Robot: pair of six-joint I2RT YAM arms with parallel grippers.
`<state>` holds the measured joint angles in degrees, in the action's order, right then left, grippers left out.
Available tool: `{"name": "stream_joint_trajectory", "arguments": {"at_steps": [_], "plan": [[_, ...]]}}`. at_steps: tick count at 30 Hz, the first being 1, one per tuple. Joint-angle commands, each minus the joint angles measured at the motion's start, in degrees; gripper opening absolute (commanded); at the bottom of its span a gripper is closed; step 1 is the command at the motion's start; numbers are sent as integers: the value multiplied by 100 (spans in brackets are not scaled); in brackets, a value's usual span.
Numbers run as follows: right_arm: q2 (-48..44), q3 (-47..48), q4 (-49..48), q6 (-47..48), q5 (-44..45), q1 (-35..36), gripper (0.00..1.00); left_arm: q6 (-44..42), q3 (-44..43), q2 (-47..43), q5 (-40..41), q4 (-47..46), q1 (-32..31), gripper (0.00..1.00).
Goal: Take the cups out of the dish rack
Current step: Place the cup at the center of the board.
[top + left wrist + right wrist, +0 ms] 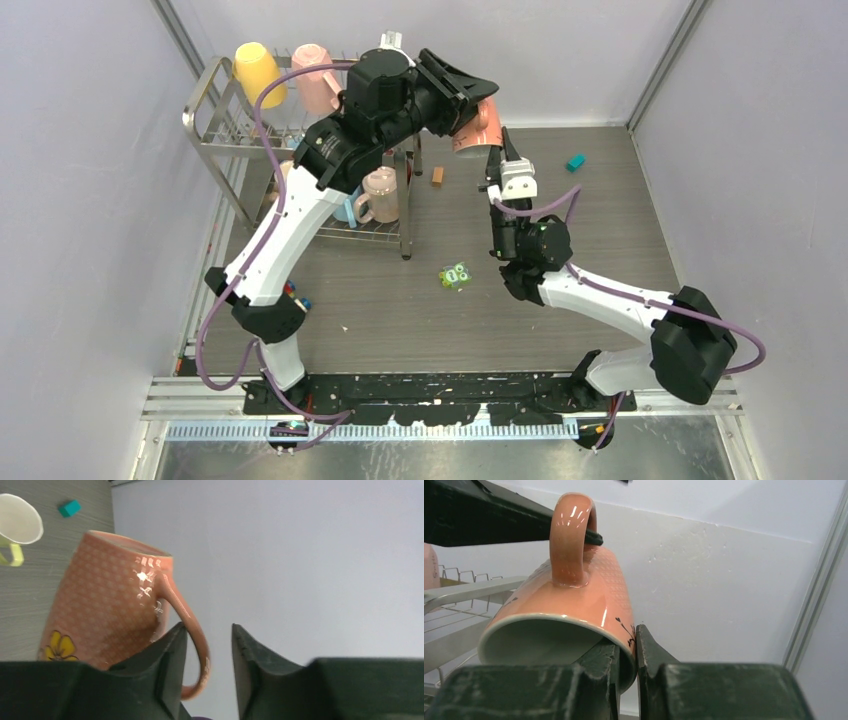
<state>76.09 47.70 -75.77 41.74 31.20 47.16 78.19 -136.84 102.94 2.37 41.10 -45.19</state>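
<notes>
The orange mug (482,128) hangs tilted sideways, so my right gripper will next turn and lower to release it upright on the bare tabletop (553,186) beside the lime-handled mug.
An orange mug (482,128) with a yellow flower hangs in the air right of the dish rack (215,147). My right gripper (497,158) is shut on its rim (626,640), one finger inside and one outside. My left gripper (483,100) is open (209,630): one finger passes through the mug's handle (192,625), the other stands apart from it. The mug takes up the left half of the right wrist view (574,595), tilted with its mouth toward me. A yellow mug (258,72) and a pink mug (315,75) sit on the rack's top tier, a beige mug (380,195) lower down.
A lime-handled mug (17,525) and a teal block (69,508) lie on the table. The teal block (575,161) is at the far right, a brown block (437,176) by the rack, a flat green thing with white circles (456,275) mid-table. Walls close in on three sides.
</notes>
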Motion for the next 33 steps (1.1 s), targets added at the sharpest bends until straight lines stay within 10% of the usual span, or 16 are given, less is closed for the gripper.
{"name": "stream_joint_trajectory", "arguments": {"at_steps": [1,8,18,33], "plan": [[-343,309,-355,-386,380,8,1,-302,-92,-161,-211,-621,14,47],[-489,270,-54,-542,706,6,1,-663,-393,-51,-211,-445,53,77],[-571,481,984,-1008,1224,-311,1,-1624,-628,-207,-181,-223,140,92],[-716,2497,6934,-4635,1578,-2317,1,-3411,835,-1247,-718,-59,126,100]]}}
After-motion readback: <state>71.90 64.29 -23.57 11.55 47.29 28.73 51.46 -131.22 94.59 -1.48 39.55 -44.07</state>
